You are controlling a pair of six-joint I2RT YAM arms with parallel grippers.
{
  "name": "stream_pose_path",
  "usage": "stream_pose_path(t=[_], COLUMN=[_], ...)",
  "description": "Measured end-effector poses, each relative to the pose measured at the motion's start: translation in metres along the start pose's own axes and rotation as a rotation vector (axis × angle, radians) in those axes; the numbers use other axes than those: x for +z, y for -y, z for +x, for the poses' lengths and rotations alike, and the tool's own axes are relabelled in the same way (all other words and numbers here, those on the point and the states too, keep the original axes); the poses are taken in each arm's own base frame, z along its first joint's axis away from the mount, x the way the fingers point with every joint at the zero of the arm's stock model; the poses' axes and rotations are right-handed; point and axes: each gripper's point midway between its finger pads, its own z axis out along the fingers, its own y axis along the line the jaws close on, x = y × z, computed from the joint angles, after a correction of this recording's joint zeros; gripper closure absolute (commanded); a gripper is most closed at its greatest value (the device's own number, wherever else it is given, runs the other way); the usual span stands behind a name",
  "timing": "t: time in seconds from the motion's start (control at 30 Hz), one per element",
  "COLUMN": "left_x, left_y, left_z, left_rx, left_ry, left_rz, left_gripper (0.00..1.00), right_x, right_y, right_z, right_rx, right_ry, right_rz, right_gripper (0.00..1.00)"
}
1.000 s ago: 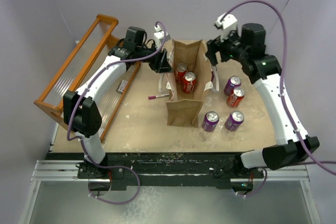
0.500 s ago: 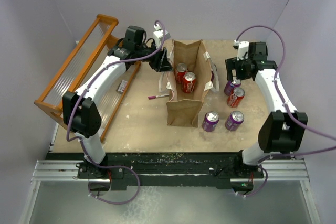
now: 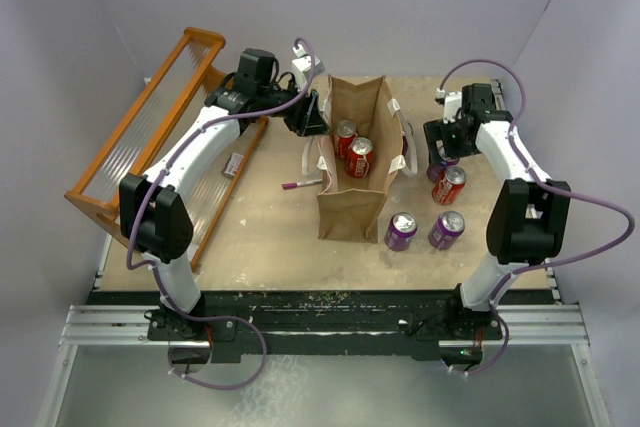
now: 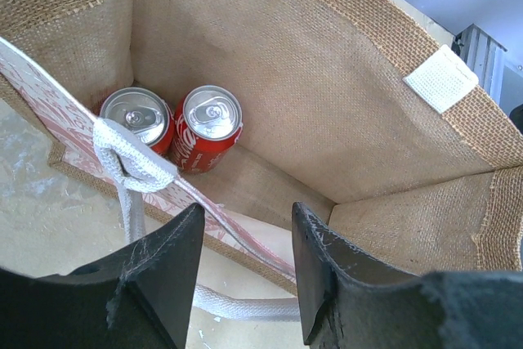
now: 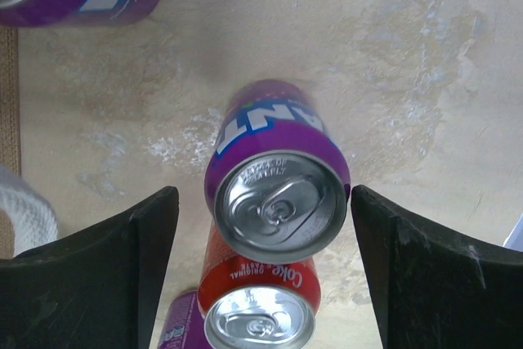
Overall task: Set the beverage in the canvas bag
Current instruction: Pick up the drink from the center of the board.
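My right gripper needs to move down around the purple can's upper body (image 3: 440, 168) (image 5: 282, 138) and close, because the can is already between the open fingers.
The tan canvas bag (image 3: 352, 202) stands open mid-table with two red cans (image 3: 354, 147) inside; the left wrist view shows the red cans (image 4: 186, 124) on its floor. My left gripper (image 3: 311, 117) is open at the bag's left rim, and that rim (image 4: 221, 214) runs between the jaws of the left gripper (image 4: 241, 218). My right gripper (image 3: 441, 146) hangs open over a purple can (image 5: 278, 181), one finger on each side and neither touching. A red Coke can (image 5: 260, 308) stands just in front of it.
An orange slatted rack (image 3: 150, 132) lies along the left side. A pink pen (image 3: 302, 184) lies left of the bag. A red can (image 3: 449, 184) and three purple cans (image 3: 401, 230), (image 3: 446, 229) stand right of the bag. White handle (image 5: 24, 214) shows nearby.
My right arm has swung from the bag's right rim out to the right and come down over the purple can. The left arm has not moved.
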Motion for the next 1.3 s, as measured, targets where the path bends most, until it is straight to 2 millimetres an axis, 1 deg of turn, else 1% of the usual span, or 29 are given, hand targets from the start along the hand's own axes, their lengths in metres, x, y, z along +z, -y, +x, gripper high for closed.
stream_pose_path(t=[0.17,0.33,0.4,0.47,0.53,0.6,0.63,0.73,0.83,0.87,0.93,1.03,1.17,1.27,1.3], left_x=[0.0,0.0,0.0,0.0,0.0,0.0,0.0,0.0,0.0,0.0,0.0,0.0,0.0,-0.001,-0.002], left_y=[0.0,0.0,0.0,0.0,0.0,0.0,0.0,0.0,0.0,0.0,0.0,0.0,-0.001,-0.002,-0.002], left_z=[0.0,0.0,0.0,0.0,0.0,0.0,0.0,0.0,0.0,0.0,0.0,0.0,0.0,0.0,-0.001], left_rx=[0.0,0.0,0.0,0.0,0.0,0.001,0.001,0.001,0.002,0.002,0.001,-0.002,-0.003,-0.004,-0.003], left_ry=[0.0,0.0,0.0,0.0,0.0,-0.001,-0.001,-0.001,-0.001,-0.001,-0.001,-0.001,-0.001,0.0,0.0], left_rz=[0.0,0.0,0.0,0.0,0.0,0.0,0.0,0.0,0.0,0.0,-0.001,-0.001,-0.006,-0.015,-0.018], left_gripper=[0.5,0.5,0.5,0.5,0.5,0.5,0.5,0.5,0.5,0.5,0.5,0.5,0.51,0.5,0.51], right_x=[0.01,0.021,0.023,0.024,0.024,0.024,0.024,0.022,0.015,0.011,-0.002,-0.03,-0.09,-0.137,-0.154], right_y=[0.003,0.004,0.004,0.003,0.004,0.004,0.004,0.004,0.005,0.005,0.008,0.014,0.016,0.009,0.003], right_z=[-0.008,-0.007,-0.005,-0.004,-0.004,-0.005,-0.005,-0.006,-0.012,-0.017,-0.034,-0.069,-0.12,-0.146,-0.154], right_rx=[0.001,0.002,0.002,0.002,0.002,0.002,0.002,0.004,0.005,0.005,0.001,-0.011,-0.035,-0.061,-0.075], right_ry=[-0.002,-0.023,-0.029,-0.033,-0.034,-0.033,-0.034,-0.036,-0.03,-0.023,0.017,0.119,0.306,0.435,0.482], right_rz=[0.0,-0.004,-0.005,-0.007,-0.006,-0.006,-0.005,-0.006,-0.006,-0.005,0.001,0.018,0.033,0.026,0.017], right_gripper=[0.17,0.18,0.21,0.26,0.35,0.47,0.55,0.7,0.88,0.93,1.0,1.0,1.0,1.0,1.0])
